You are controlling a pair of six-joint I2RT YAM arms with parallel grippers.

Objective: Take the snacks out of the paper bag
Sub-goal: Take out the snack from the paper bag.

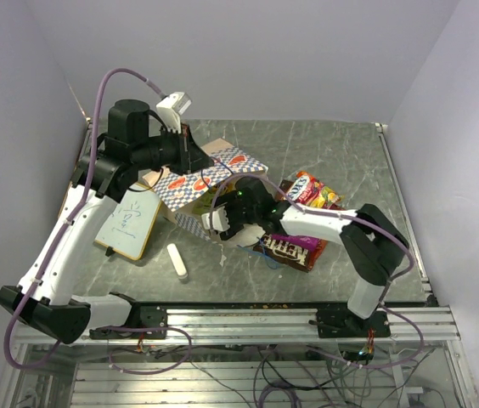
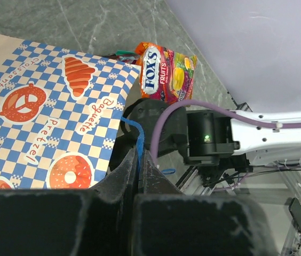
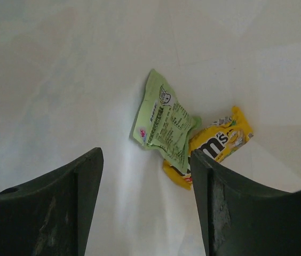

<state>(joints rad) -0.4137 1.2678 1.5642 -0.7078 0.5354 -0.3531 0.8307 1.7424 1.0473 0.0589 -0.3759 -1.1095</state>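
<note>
The green packet's near edge [image 3: 160, 147] lies outward, deeper in the bag. My right gripper needs to push its spread fingers farther in around that edge and close.
The paper bag [image 1: 210, 180] lies on its side, chequered face up; it also shows in the left wrist view [image 2: 44, 112]. My left gripper [image 1: 190, 151] is shut on its blue cord handle [image 2: 137, 146] and holds that edge up. My right gripper [image 1: 225, 226] is at the bag's mouth, reaching inside. In the right wrist view it is open [image 3: 145, 156] and empty, with a green packet [image 3: 164, 124] lying on a yellow M&M's packet [image 3: 222, 140] ahead of it on the bag's pale inner wall. A Fox's Fruits packet [image 1: 309, 189] and a brown and purple snack bag [image 1: 290, 249] lie outside the bag on the right.
A wood-framed whiteboard [image 1: 131, 223] lies left of the bag. A small white cylinder [image 1: 177, 262] lies in front of it. The right arm's forearm [image 1: 324, 223] crosses above the brown bag. Walls stand close on the left, back and right.
</note>
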